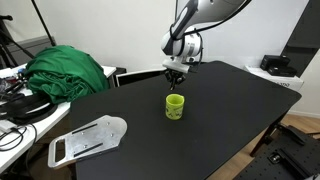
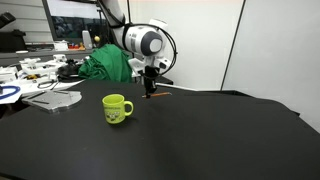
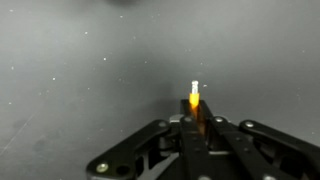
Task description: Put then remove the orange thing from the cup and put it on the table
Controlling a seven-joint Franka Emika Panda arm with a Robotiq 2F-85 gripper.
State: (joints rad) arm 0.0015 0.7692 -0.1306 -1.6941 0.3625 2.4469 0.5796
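Note:
I need to lower my gripper next and move it slightly toward the green cloth heap to open it, since bare black table is under the orange thing, clear of the cup.
The lime-green cup (image 1: 175,106) stands upright on the black table (image 1: 230,110); it also shows in an exterior view (image 2: 117,108) with its handle turned to the right. My gripper (image 1: 175,74) hangs low over the table behind the cup, also seen in an exterior view (image 2: 150,90). It is shut on the orange thing (image 3: 195,103), a thin orange stick with a pale tip that pokes out between the fingers in the wrist view. In the first exterior view the stick is a small sliver below the fingers (image 2: 149,93); in the second it shows at full length, held crosswise at the fingertips. The cup is out of the wrist view.
A green cloth heap (image 1: 66,70) and cables lie on a white desk at the table's far side. A silver flat tray-like part (image 1: 88,139) lies at the table's edge. A black device (image 1: 277,65) sits on a white stand.

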